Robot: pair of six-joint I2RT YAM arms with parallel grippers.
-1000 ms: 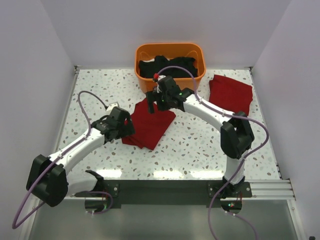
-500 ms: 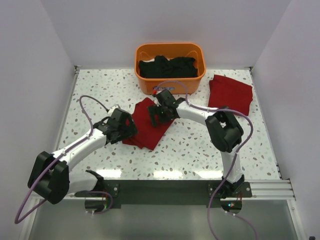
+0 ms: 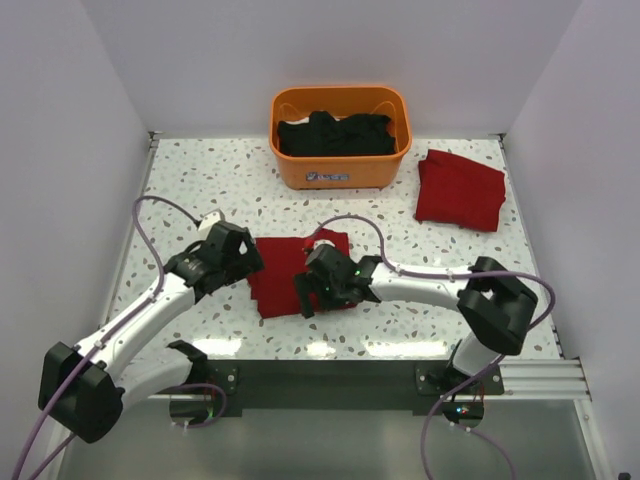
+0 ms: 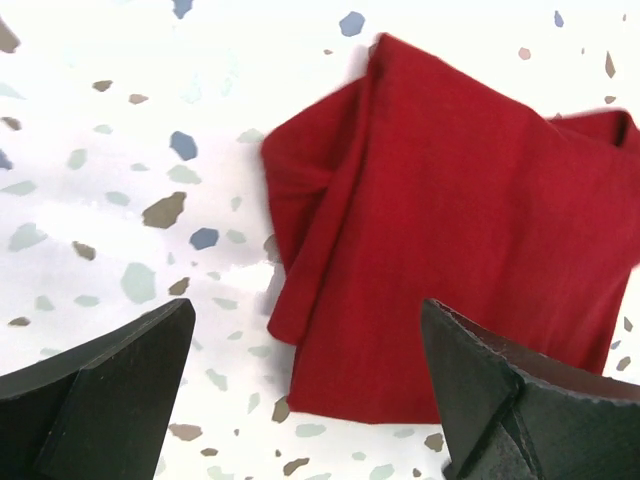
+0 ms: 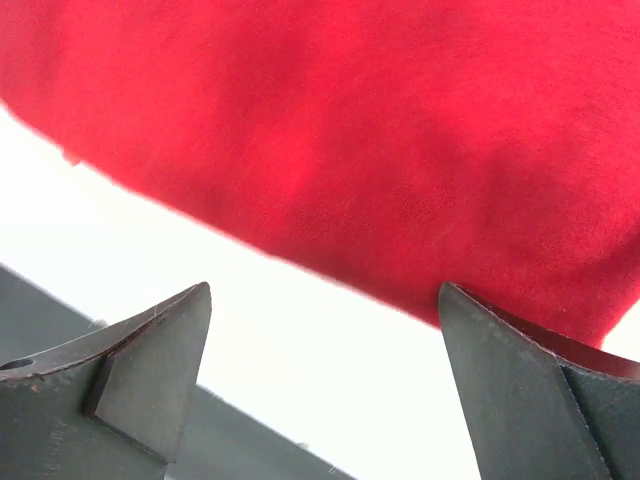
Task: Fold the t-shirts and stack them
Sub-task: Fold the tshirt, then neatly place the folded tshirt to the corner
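Outward and to the right in the top view, I will turn my right gripper astride the front shirt's edge nearest the second shirt, since bare table borders it.
A folded dark-red t-shirt (image 3: 279, 274) lies on the speckled table at front centre. It fills much of the left wrist view (image 4: 460, 250) and the top of the right wrist view (image 5: 350, 130). My left gripper (image 3: 245, 262) is open and empty at the shirt's left edge. My right gripper (image 3: 306, 297) is open and empty over the shirt's near right edge, jaws spread wide. A second folded dark-red t-shirt (image 3: 459, 188) lies at the back right.
An orange basket (image 3: 340, 171) holding dark cloth (image 3: 335, 133) stands at the back centre. White walls close in the table on the left, right and back. The table's front edge runs just below the right gripper.
The shirt has gone from a loose tilted shape to a squarer fold nearer the front. My right gripper moved from the basket side down to the shirt's near edge. My left gripper shifted slightly left.
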